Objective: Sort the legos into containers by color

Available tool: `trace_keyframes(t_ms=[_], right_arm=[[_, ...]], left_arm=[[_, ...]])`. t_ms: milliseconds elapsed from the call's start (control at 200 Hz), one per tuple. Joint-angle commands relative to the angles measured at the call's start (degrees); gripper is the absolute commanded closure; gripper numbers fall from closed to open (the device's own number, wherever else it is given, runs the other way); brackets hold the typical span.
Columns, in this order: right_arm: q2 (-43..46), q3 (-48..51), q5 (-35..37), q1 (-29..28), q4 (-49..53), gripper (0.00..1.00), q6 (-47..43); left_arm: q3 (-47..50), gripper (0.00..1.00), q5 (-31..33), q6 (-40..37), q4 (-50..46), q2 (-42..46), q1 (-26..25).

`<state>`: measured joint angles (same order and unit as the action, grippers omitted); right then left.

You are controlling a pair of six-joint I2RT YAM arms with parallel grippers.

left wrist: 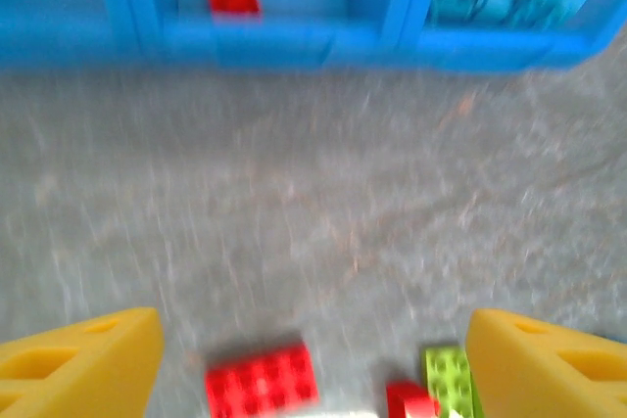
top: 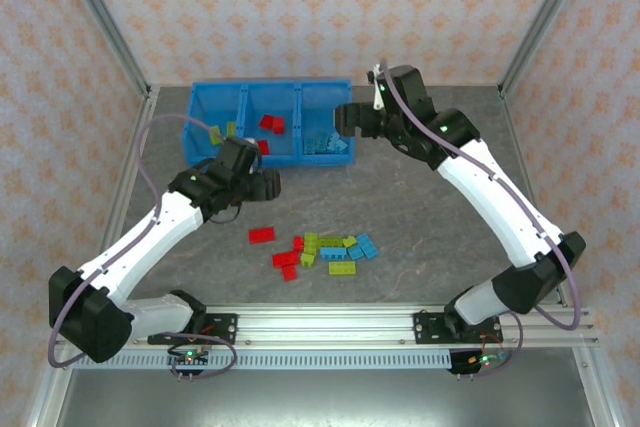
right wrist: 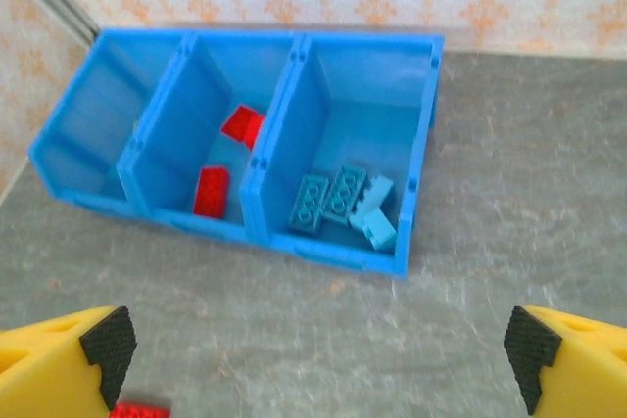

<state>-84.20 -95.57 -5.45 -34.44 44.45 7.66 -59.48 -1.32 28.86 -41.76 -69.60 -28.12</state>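
Observation:
The lone red brick is clear of the mixed legos, so my left gripper should next go down and pull back to close across the brick's short ends.
The containers are three joined compartments of a blue bin tray at the back of the table. The left one holds lime green legos, the middle one red legos and the right one light blue legos. More legos lie mixed on the table, with a red brick just left of them. My left gripper hovers in front of the tray, open and empty, above that red brick. My right gripper hangs open and empty beside the tray's right end.
Patterned walls with metal posts close in the grey table on three sides. A rail with both arm bases runs along the near edge. Bare grey tabletop lies between the tray and the loose bricks.

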Motion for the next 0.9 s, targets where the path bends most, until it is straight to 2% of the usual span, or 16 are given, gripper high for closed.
trace_keyframes(t_ms=[0, 145, 260, 510, 636, 896], right_arm=[[0.3, 4.1, -3.4, 0.2, 4.4, 0.01, 0.6], [0.6, 6.5, -4.3, 0.2, 5.6, 0.01, 0.9], [0.1, 6.9, -4.6, 0.2, 6.0, 0.01, 0.9], [-0.9, 7.2, -3.8, 0.2, 6.4, 0.01, 1.4], [-1.5, 6.9, -3.8, 0.2, 6.4, 0.01, 2.0], [-2.8, 6.5, -7.2, 0.2, 9.8, 0.01, 1.0]], left_arm=[[3.6, 0.16, 4.2, 17.0, -11.6, -0.6, -2.5], [9.5, 0.0, -0.3, 18.2, -4.0, -3.0, -2.6], [9.2, 0.0, 1.0, 15.8, -2.5, -8.0, -2.6], [9.3, 0.01, -0.7, 13.0, 3.3, -16.1, -2.7], [9.2, 0.09, -2.5, 12.3, 4.9, -19.7, -2.7], [10.7, 0.44, -3.8, 12.3, 4.3, -22.0, -2.6]])
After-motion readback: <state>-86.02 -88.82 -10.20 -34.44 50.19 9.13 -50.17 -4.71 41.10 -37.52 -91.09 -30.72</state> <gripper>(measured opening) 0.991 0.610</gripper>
